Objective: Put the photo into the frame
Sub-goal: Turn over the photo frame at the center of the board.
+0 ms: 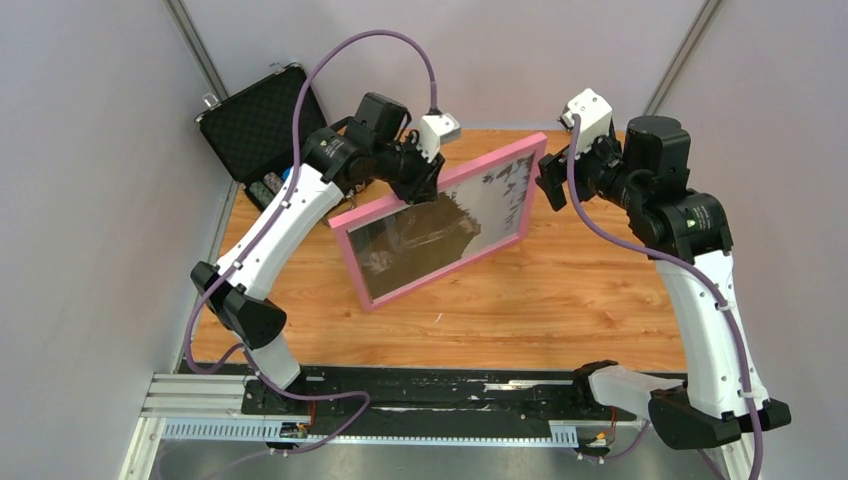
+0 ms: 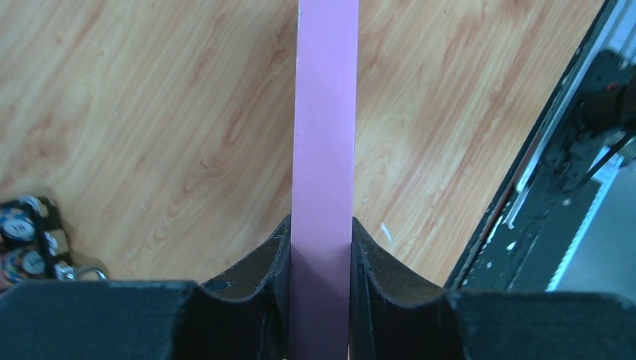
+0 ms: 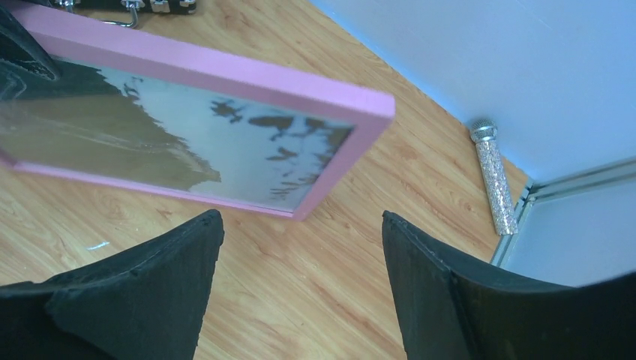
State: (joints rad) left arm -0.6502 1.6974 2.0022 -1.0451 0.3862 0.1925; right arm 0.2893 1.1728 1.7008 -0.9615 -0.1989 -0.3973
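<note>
The frame (image 1: 490,158) stands tilted, so the left gripper should next go down and turn, lay the frame flat on the tabletop below and let go of the frame's upper bar.
The pink frame (image 1: 490,158) stands tilted on edge over the middle of the wooden table (image 1: 560,300), its front facing the near side. The photo (image 1: 450,225) shows through the pane, with sky, dark branches and a dark hillside. My left gripper (image 1: 425,185) is shut on the frame's upper rail; in the left wrist view both fingers (image 2: 274,259) press the pink rail (image 2: 325,112). My right gripper (image 1: 550,185) is open and empty, just off the frame's upper right corner. In the right wrist view the frame's corner (image 3: 225,75) and the photo (image 3: 187,142) lie ahead of the open gripper (image 3: 300,217).
An open black foam-lined case (image 1: 255,125) stands at the back left with small items at its edge (image 2: 26,240). A glittery silver cylinder (image 3: 495,176) lies by the back wall. Grey walls close in the table on three sides.
</note>
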